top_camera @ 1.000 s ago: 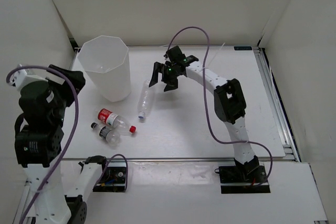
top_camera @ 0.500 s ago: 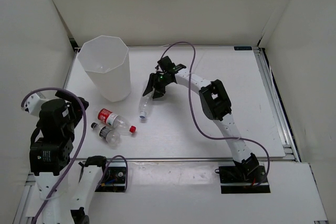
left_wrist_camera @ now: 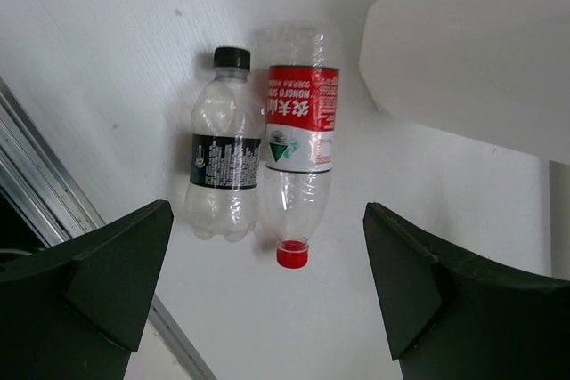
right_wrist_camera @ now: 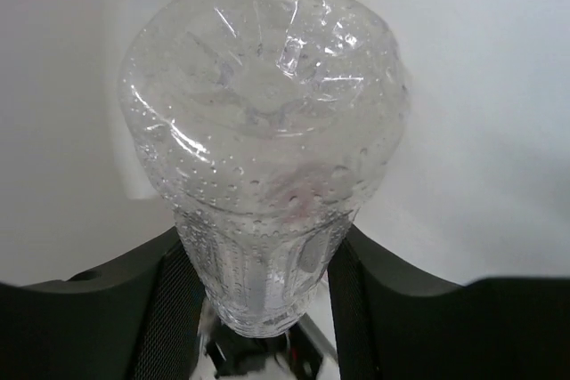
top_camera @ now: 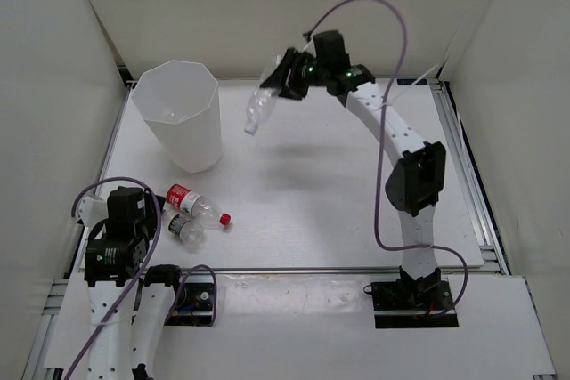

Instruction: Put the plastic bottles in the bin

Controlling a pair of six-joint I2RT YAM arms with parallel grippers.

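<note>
The bottle hangs outside the bin's rim, so next I should lift my right gripper and swing it left in the top view over the bin's opening (top_camera: 176, 93) to release the bottle.
My right gripper (right_wrist_camera: 263, 287) is shut on a clear, nearly plain plastic bottle (right_wrist_camera: 265, 140), seen end-on between the black fingers. In the top view that bottle (top_camera: 257, 110) hangs tilted in the air, right of the bin's rim. The bin (top_camera: 181, 113) is tall, translucent white and faceted, and stands at the back left. On the table in front of it lie two bottles side by side: a red-labelled one (left_wrist_camera: 300, 135) with a red cap and a black-labelled one (left_wrist_camera: 223, 166) with a black cap. My left gripper (left_wrist_camera: 267, 295) hovers above them, open, with nothing between its fingers.
A corner of the bin (left_wrist_camera: 472, 60) shows at the upper right of the left wrist view. The table's metal edge rail (left_wrist_camera: 53, 193) runs close to the black-labelled bottle. White walls enclose the table on three sides. A purple cable (top_camera: 392, 51) loops above the right arm.
The right gripper shut on the clear bottle and lifted it off the table, up and back beside the bin's rim. The left arm came down low at the near left, over the two lying bottles.
</note>
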